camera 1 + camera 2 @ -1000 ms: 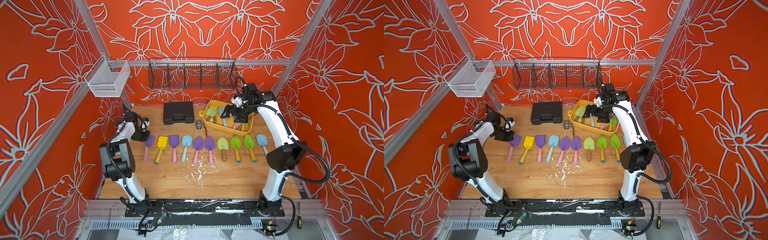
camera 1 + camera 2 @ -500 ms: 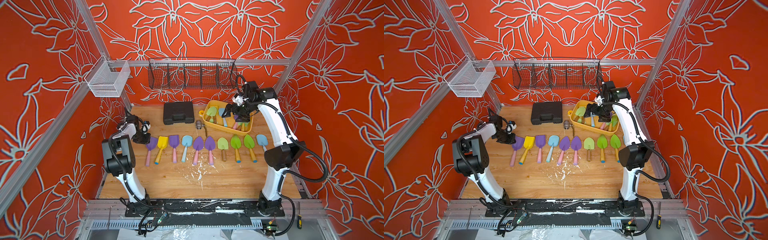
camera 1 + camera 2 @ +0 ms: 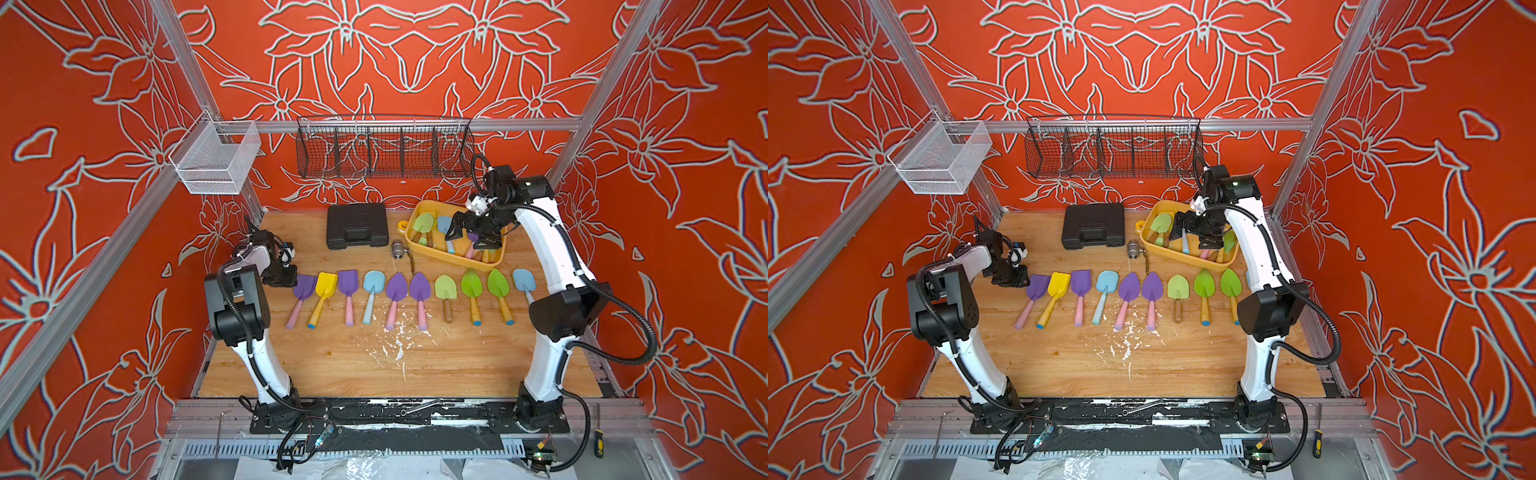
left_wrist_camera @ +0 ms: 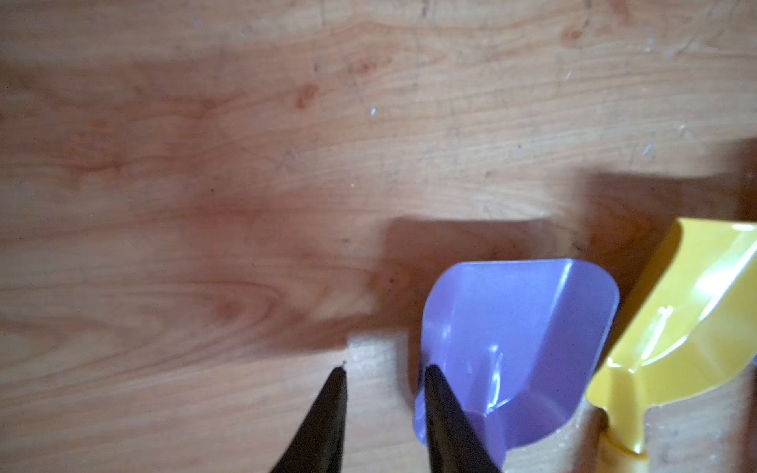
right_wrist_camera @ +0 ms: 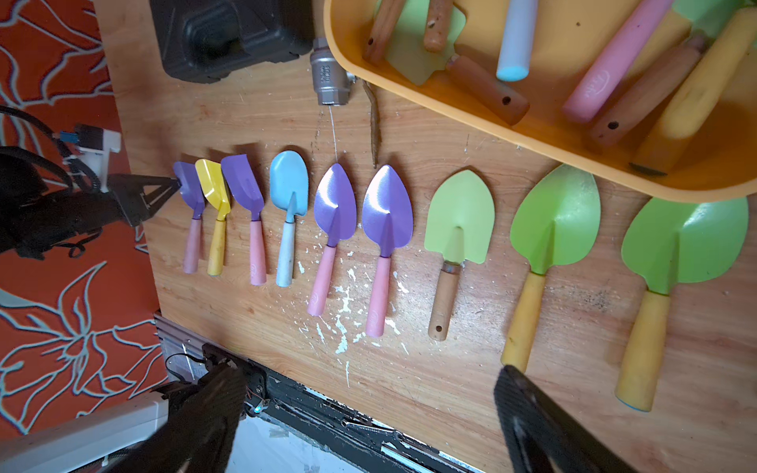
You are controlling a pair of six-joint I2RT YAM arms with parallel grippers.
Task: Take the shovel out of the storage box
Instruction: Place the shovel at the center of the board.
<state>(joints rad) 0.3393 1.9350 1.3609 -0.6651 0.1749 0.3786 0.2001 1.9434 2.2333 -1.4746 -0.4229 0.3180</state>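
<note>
The light-blue shovel's pale handle is below my right gripper, with bare box bottom beside it. My right gripper should next lower its open fingers into the box, one on each side of the handle.
The yellow-orange storage box stands at the back right of the table. Several shovels lie in it, among them a green-bladed shovel and a pink-handled one. My right gripper hovers over the box, open wide and empty. My left gripper is low at the left end of a row of shovels, open. Only bare table shows between its fingers. One finger overlaps the edge of a purple square-bladed shovel lying on the table.
Several more shovels lie in a row across the table, a yellow one next to the purple one. A black tool case and a metal fitting sit left of the box. A black wire basket and a white mesh basket hang on the frame.
My left gripper has opened and let go of the purple shovel, which now lies at the row's left end. The right gripper has barely shifted over the box.
</note>
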